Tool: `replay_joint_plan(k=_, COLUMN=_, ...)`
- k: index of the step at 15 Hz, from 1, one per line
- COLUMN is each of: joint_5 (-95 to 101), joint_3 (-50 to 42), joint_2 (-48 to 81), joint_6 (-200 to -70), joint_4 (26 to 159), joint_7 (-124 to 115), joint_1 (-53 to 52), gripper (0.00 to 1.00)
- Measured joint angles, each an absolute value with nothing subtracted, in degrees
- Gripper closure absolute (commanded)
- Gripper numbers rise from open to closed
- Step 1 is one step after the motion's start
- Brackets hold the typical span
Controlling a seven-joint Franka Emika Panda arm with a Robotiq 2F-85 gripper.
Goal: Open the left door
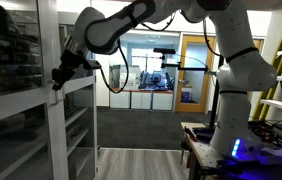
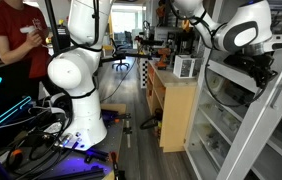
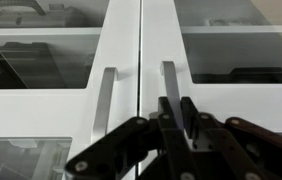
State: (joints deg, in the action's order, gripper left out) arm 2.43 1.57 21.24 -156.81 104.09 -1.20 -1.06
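Note:
My gripper has the handle between its fingers and should next pull back toward the robot base, turning with the swinging leaf, because this leaf is still closed. It should let go of the handle only once the leaf has been pulled open.
In the wrist view two pale grey-white glass-paned cabinet leaves meet at a vertical seam, both flush and closed. The left door (image 3: 71,100) has a slim vertical handle (image 3: 104,105) beside the seam. The matching leaf right of the seam has its own handle (image 3: 169,82). My gripper (image 3: 175,118) has a finger on each side of that right-of-seam handle and is closed on it. In both exterior views the gripper (image 1: 59,78) (image 2: 257,72) is at the cabinet front at mid-rail height.
Behind the glass, cabinet shelves (image 3: 41,60) hold dark objects. A wooden cart (image 2: 171,105) stands close to the cabinet. A person (image 2: 21,45) stands behind the robot base (image 2: 76,95), with cables on the tabletop around it. An orange-framed glass door (image 1: 193,70) is across the room.

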Motion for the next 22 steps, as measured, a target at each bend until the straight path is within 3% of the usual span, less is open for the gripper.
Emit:
replay_joint_plan(k=10, joint_5=5.9, joint_3=-0.2, joint_2=14.8, joint_6=-156.7, joint_4=112.6, joint_7=-6.6, joint_1=-3.1, gripper=0.96)
replay_joint_plan(k=22, joint_5=35.3, joint_3=-2.8, joint_2=-0.7, joint_6=-159.8, joint_4=132.7, joint_7=-47.0, joint_1=-8.4, gripper=0.96)
